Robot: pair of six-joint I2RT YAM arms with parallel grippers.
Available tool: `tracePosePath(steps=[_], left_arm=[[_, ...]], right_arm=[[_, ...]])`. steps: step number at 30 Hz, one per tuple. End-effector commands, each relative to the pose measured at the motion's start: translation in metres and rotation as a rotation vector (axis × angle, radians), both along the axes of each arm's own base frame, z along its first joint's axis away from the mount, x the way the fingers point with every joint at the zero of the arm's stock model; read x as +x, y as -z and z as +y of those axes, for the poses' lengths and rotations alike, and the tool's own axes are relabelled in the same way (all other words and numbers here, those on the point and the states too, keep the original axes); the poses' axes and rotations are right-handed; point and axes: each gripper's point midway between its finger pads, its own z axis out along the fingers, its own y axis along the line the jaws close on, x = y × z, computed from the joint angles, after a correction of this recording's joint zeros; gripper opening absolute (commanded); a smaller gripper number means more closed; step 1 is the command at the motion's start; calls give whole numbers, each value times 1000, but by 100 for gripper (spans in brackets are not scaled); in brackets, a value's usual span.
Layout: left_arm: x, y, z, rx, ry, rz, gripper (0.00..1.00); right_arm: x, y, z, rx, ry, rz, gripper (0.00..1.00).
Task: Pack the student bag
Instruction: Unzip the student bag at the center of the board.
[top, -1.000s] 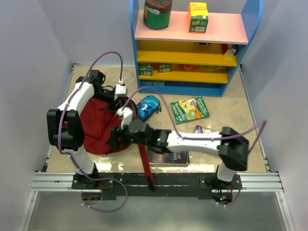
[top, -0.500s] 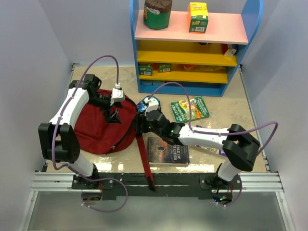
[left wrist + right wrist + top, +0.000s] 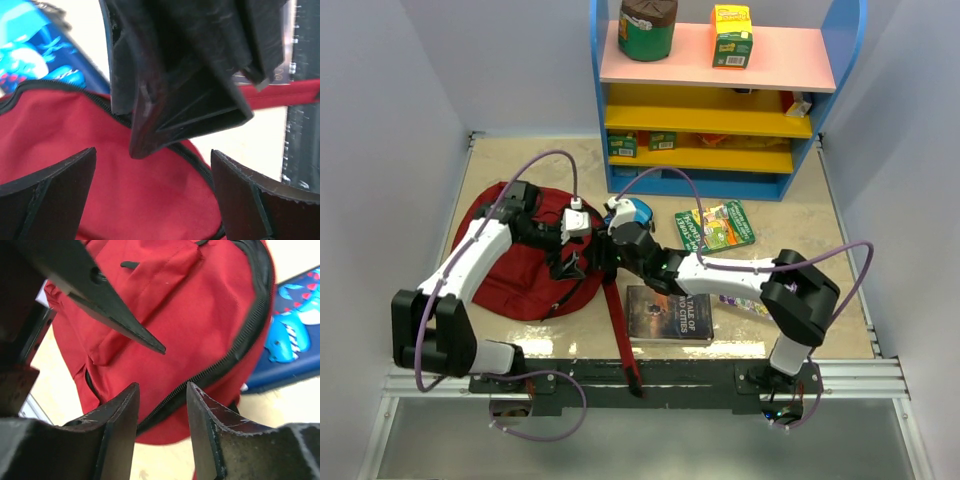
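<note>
I should move my left gripper down until it is at the bag's zipper edge [image 3: 176,149], by the right gripper.
The student bag [image 3: 510,270], a dark red backpack, lies flat at the left of the table, its long strap [image 3: 618,335] trailing toward the near edge. My left gripper [image 3: 570,264] hovers over the bag's right edge, wide open; in the left wrist view the left gripper [image 3: 152,192] has red fabric [image 3: 150,200] and the dark zipper [image 3: 192,160] below it. My right gripper [image 3: 601,258] faces it from the right. In the right wrist view the right gripper [image 3: 161,412] stands narrowly open above the zipper [image 3: 220,365], holding nothing.
A blue pencil case [image 3: 631,212] lies just right of the bag, behind my right gripper. A dark book [image 3: 668,312] and a green book [image 3: 715,226] lie further right. The blue shelf unit [image 3: 720,100] stands at the back with boxes and a jar.
My left gripper opened wide and moved nearer along the bag's right edge. The right gripper swung from the bag's lower edge to its right side, jaws narrowing. The bag has settled flatter.
</note>
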Motion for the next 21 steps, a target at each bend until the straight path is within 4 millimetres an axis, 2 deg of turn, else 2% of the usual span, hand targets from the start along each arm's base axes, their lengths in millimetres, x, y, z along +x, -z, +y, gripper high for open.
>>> tracePosePath(steps=[1,6,7,12,16,18,21], left_arm=[[24,-7,6,-17,-171,-110,100],[5,20,7,-13,-179,-27,100],[5,21,6,-15,-186,-17,100],[17,18,0,-72,-264,-1,100],[30,15,-4,-111,-316,-13,100],[27,18,-6,-128,-313,14,99],[29,21,-9,-132,-301,28,89]], right_arm=[[15,-25,18,94,-9,-12,44],[24,-26,14,190,-21,42,37],[26,-33,15,225,-25,31,35],[28,-42,24,274,-65,35,29],[30,-41,30,270,-73,37,24],[31,-42,29,272,-71,36,24],[30,-48,20,282,-51,26,28]])
